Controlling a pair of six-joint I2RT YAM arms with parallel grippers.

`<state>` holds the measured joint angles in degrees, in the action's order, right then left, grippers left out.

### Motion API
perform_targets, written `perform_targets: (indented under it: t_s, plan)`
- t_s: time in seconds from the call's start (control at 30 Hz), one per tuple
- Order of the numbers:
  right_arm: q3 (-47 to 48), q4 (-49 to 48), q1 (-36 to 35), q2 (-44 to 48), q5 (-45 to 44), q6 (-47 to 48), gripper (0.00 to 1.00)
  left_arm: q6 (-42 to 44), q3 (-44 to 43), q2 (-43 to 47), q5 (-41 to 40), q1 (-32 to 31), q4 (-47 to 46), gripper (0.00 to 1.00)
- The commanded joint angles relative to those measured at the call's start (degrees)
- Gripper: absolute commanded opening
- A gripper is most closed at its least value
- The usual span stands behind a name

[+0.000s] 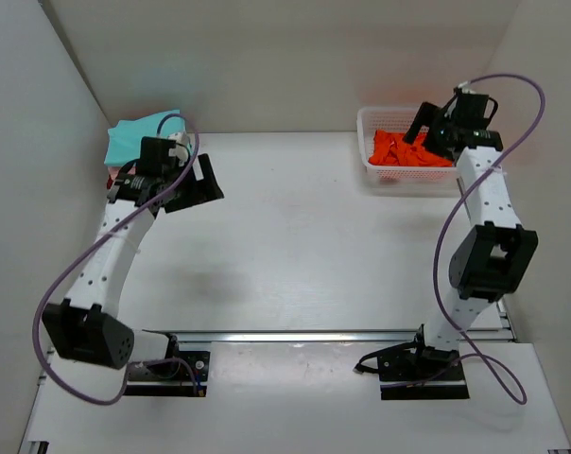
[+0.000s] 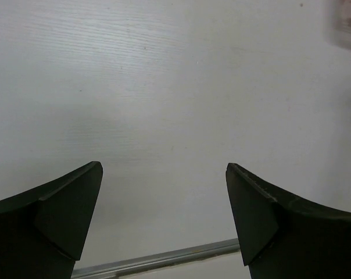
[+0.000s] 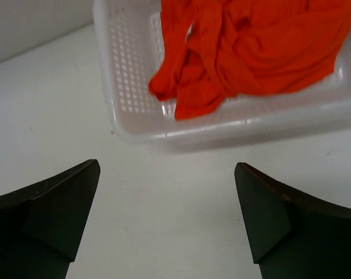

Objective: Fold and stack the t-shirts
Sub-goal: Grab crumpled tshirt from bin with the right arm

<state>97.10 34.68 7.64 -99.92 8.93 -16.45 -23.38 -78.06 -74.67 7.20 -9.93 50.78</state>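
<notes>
My right gripper needs to move outward over the basket's near rim and then go down onto the crumpled cloth (image 1: 405, 151) (image 3: 232, 57) of the bright orange-red t-shirt inside.
A crumpled bright orange-red t-shirt (image 1: 406, 149) lies in the white mesh basket (image 1: 366, 142) at the back right; it also shows in the right wrist view (image 3: 251, 49). A folded teal t-shirt (image 1: 132, 135) tops a stack at the back left, with a red edge (image 1: 112, 174) showing below it. My right gripper (image 1: 425, 128) is open and empty, above the basket; in its wrist view (image 3: 167, 197) it hangs over bare table just short of the basket rim (image 3: 222, 133). My left gripper (image 1: 202, 184) is open and empty beside the stack, over bare table (image 2: 164, 197).
White walls close in the table at the left, back and right. A metal rail (image 1: 314, 335) runs across the near edge; it also shows in the left wrist view (image 2: 158, 260). Both arms' cables loop above the table.
</notes>
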Motion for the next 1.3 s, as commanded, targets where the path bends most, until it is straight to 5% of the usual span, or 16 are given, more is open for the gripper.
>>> perform_targets:
  t_s: [0.0, 0.27, 0.43, 0.6, 0.67, 0.73, 0.9, 0.93, 1.0, 1.07, 1.13, 1.17, 1.2, 1.27]
  plan:
    - [9.66, -3.91, 0.97, -6.84, -0.85, 1.59, 0.99, 5.09, -5.61, -5.82, -2.38, -1.58, 5.37, 0.99]
    - [29.79, -5.93, 1.41, -29.06, -3.13, 6.77, 0.99, 6.06, -3.32, -4.69, 3.26, -1.05, -1.48, 0.99]
    - [51.84, -2.77, 1.06, -49.90, -1.02, 6.25, 0.92, 8.18, -4.12, -6.44, 7.11, 1.13, 2.99, 0.99]
    - [43.36, -3.92, 1.24, -49.94, 2.05, 1.08, 0.81, 6.51, -3.15, -5.22, 8.71, 2.90, 3.97, 0.99]
    - [44.48, -2.17, 0.54, -51.07, 2.40, 1.50, 0.60, 5.98, -2.36, -4.43, 9.40, 3.60, 2.75, 0.98]
    - [46.94, -0.05, 0.01, -52.48, 1.80, 2.91, 0.00, 5.27, -1.57, -3.73, 9.32, 4.48, 1.78, 0.99]
    - [47.92, -6.18, 0.97, -48.01, 3.27, 2.13, 0.00, 1.86, 1.32, -2.41, 15.90, 5.19, -5.33, 0.98]
    - [47.83, -7.85, 1.58, -46.17, 4.25, 0.64, 0.00, 0.02, 2.64, -2.06, 19.31, 5.88, -8.13, 0.92]
    - [47.92, -10.84, 2.21, -41.69, 6.53, -1.13, 0.00, -3.49, 3.88, -2.84, 26.26, 6.59, -14.28, 0.37]
    - [47.14, -15.75, 2.29, -34.59, 9.78, -1.92, 0.00, -6.06, 3.27, -4.16, 28.12, 5.29, -17.80, 0.00]
    - [44.94, -20.67, 1.07, -25.05, 17.22, -3.67, 0.00, -10.86, 1.96, -6.61, 31.36, 3.88, -23.94, 0.00]
    - [44.67, -20.88, -0.33, -20.71, 18.39, -4.29, 0.00, -11.86, 2.04, -6.80, 32.69, 3.78, -26.94, 0.05]
    - [43.10, -21.83, -0.78, -18.23, 20.15, -4.29, 0.00, -13.78, 2.21, -6.89, 33.57, 3.96, -29.84, 0.21]
    - [40.47, -24.38, -4.19, -10.60, 23.14, -5.69, 0.00, -15.99, 2.91, -6.71, 34.19, 3.69, -33.36, 0.24]
